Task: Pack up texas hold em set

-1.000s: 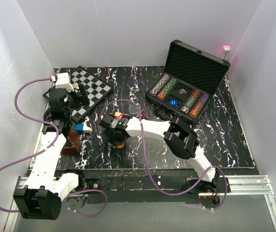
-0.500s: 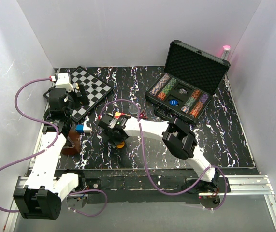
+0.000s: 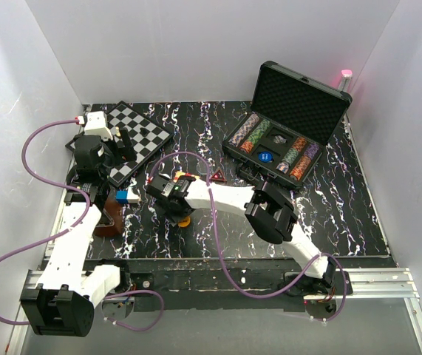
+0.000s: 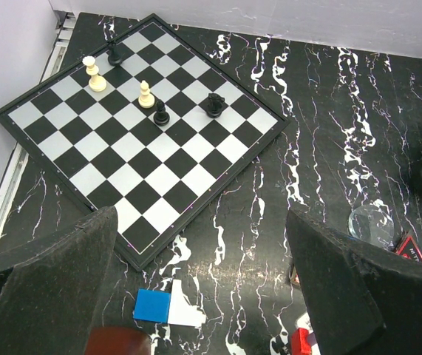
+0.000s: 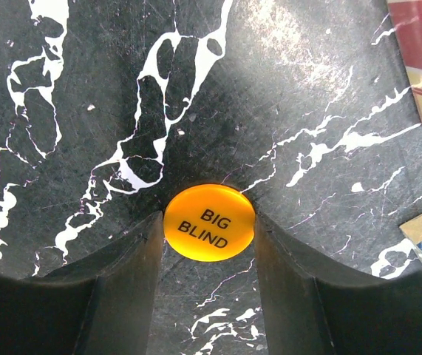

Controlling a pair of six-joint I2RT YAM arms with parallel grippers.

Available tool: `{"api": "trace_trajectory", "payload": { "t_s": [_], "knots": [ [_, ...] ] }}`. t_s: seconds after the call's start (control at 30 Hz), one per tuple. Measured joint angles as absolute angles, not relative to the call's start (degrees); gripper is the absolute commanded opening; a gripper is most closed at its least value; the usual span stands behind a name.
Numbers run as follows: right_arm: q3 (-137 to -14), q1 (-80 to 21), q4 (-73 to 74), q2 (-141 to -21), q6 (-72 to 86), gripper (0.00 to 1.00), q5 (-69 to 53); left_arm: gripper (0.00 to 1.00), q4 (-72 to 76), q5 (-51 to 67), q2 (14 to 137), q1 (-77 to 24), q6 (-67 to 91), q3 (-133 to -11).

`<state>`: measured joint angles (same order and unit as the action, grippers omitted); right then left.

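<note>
The right gripper should next lift, cross outward to its right in the top view, past the blue disc (image 3: 264, 157) and over to the briefcase's chip-free hollow, then go down and let go.
The texas hold em set's black briefcase (image 3: 303, 100) stands open at the back right, with rows of coloured chips (image 3: 251, 132) and a blue disc (image 3: 264, 157) in its foam. A yellow disc (image 5: 209, 222) marked BIG BLIND lies flat on the table, mid-left (image 3: 185, 220). My right gripper (image 5: 209, 229) reaches down over it (image 3: 178, 208), a fingertip against each side of the disc. My left gripper (image 4: 199, 222) hangs wide open and empty above the table near the left edge (image 3: 101, 177).
A chessboard (image 4: 144, 140) with a few pieces lies at the back left (image 3: 148, 137). A blue-white block (image 4: 168, 307) and a brown object (image 3: 107, 220) sit just below it. A red triangular piece (image 3: 216, 176) lies mid-table. A red and cream box edge (image 5: 421, 59) is beside the right gripper.
The right gripper has shifted slightly left and its fingers have narrowed onto the yellow disc. The left arm has not moved.
</note>
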<state>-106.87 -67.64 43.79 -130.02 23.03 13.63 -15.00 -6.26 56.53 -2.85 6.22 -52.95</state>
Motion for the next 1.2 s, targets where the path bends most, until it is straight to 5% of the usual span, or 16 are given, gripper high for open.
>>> {"api": "trace_trajectory", "payload": {
  "t_s": [0.37, 0.77, 1.2],
  "knots": [
    [-105.4, -66.8, 42.7, -129.2, 23.7, 0.35, 12.4, 0.98, -15.0, -6.6, 56.5, -2.9, 6.2, -52.9],
    [-94.3, -63.1, 39.3, -117.5, 23.5, 0.35, 14.2, 0.98, -15.0, -6.7, 56.6, -2.9, 6.2, -52.9],
    [-94.4, -44.2, 41.0, -112.9, 17.0, 0.35, 14.8, 0.98, -15.0, -7.1, 56.6, -2.9, 6.0, -52.9]
  ]
}}
